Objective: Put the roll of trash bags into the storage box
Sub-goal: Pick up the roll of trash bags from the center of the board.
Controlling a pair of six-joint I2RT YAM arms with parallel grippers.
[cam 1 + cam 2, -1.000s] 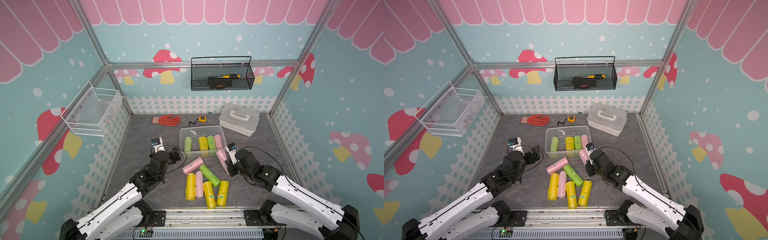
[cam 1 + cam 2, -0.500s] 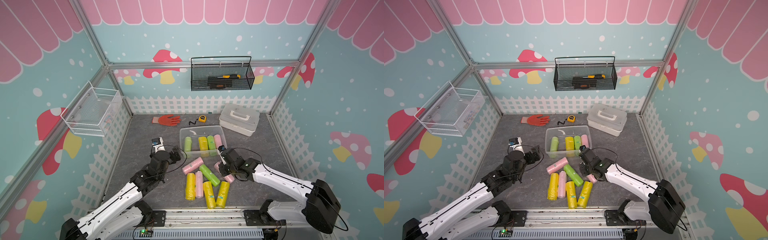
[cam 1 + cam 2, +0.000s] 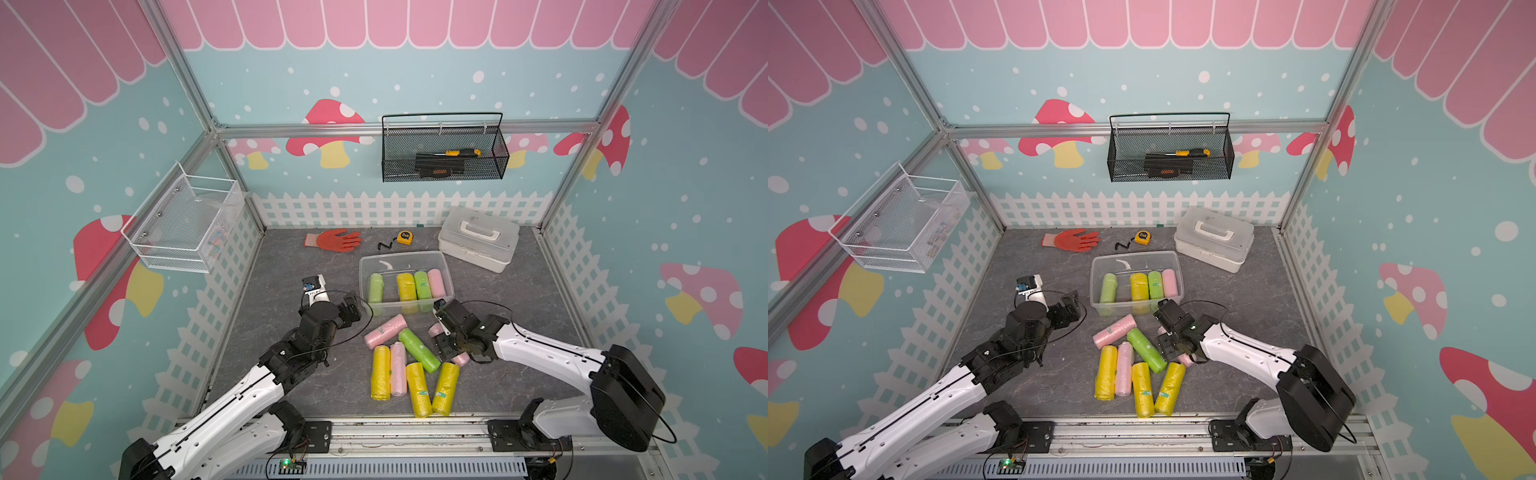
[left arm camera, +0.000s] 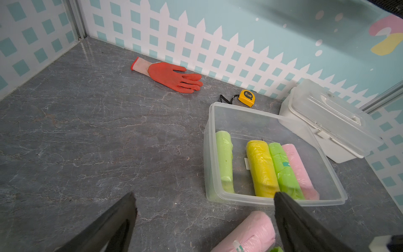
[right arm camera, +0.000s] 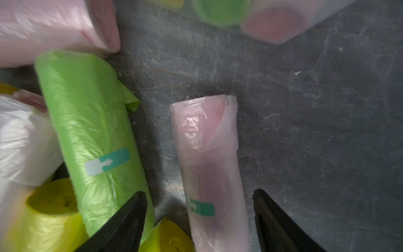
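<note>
My right gripper moves down around the middle of the pink roll [image 5: 213, 197] next, since its open fingers already hang on either side of the wrapped bags.
The clear storage box [image 3: 401, 254] [image 3: 1136, 253] [image 4: 250, 107] stands mid-floor and holds several rolls: light green, yellow, green and pink. A pink roll of trash bags [image 5: 209, 163] [image 3: 435, 330] lies on the floor just in front of the box. My right gripper [image 5: 199, 196] [image 3: 441, 338] [image 3: 1167, 338] hangs over it, open, a finger on each side and neither touching. My left gripper [image 4: 205, 197] [image 3: 351, 305] [image 3: 1069, 309] is open and empty, left of the box's near corner. Another pink roll [image 4: 250, 233] lies by its right finger.
A pile of rolls lies in front: pink [image 3: 384, 330], green [image 3: 417, 349] [image 5: 91, 135], yellow [image 3: 381, 378] and more. A white case [image 3: 478, 243], an orange glove [image 3: 332, 240] and a tape measure [image 3: 404, 237] sit at the back. A black mesh basket [image 3: 444, 166] hangs on the wall.
My right gripper carried the pink roll from beside the box's front corner down to the floor, then opened and let it go. The left arm has not moved.
</note>
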